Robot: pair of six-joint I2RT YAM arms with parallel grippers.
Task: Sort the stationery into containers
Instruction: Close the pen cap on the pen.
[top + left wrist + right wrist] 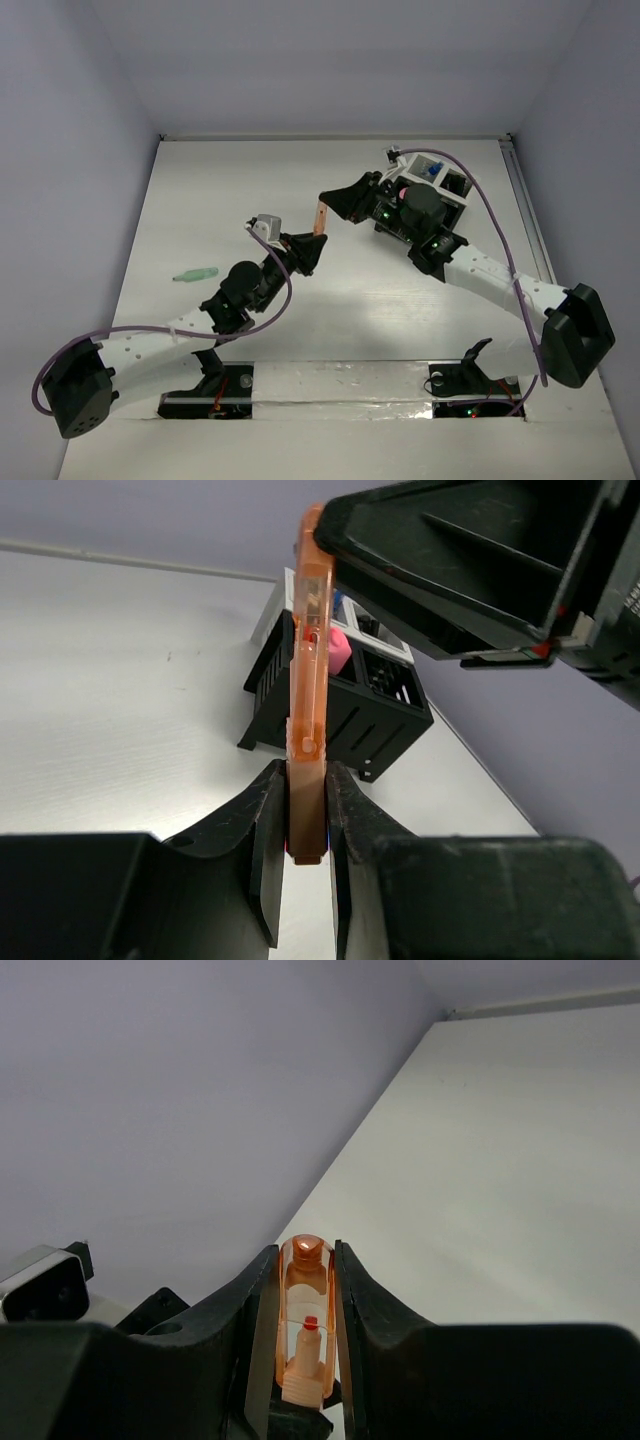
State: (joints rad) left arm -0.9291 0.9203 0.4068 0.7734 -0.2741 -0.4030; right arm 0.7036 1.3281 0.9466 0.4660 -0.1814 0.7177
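My right gripper holds the marker's cap and, once the cap is pushed on and my left gripper has let go, will swing the marker to the right in the top view, then tilt down to let it go in the container's section (447, 213) beside the pink piece, because the container stands on that side of the table.
An orange marker (320, 218) with a clear orange cap is held above the table between both grippers. My left gripper (310, 243) is shut on its lower end; in the left wrist view the marker (308, 680) rises from between the jaws (305, 820). My right gripper (333, 203) is shut on the capped end (305, 1320), fingers on both sides (305, 1290). A green marker (195, 273) lies on the table at the left. The black compartment box (450, 195) stands at the back right, with a pink piece (337, 650) inside; a white box (420, 160) with a blue item (435, 170) inside sits against it.
The right arm reaches over the black box (330, 710). Pale lavender walls close the table at the back and both sides. A rail (525, 200) runs along the right edge.
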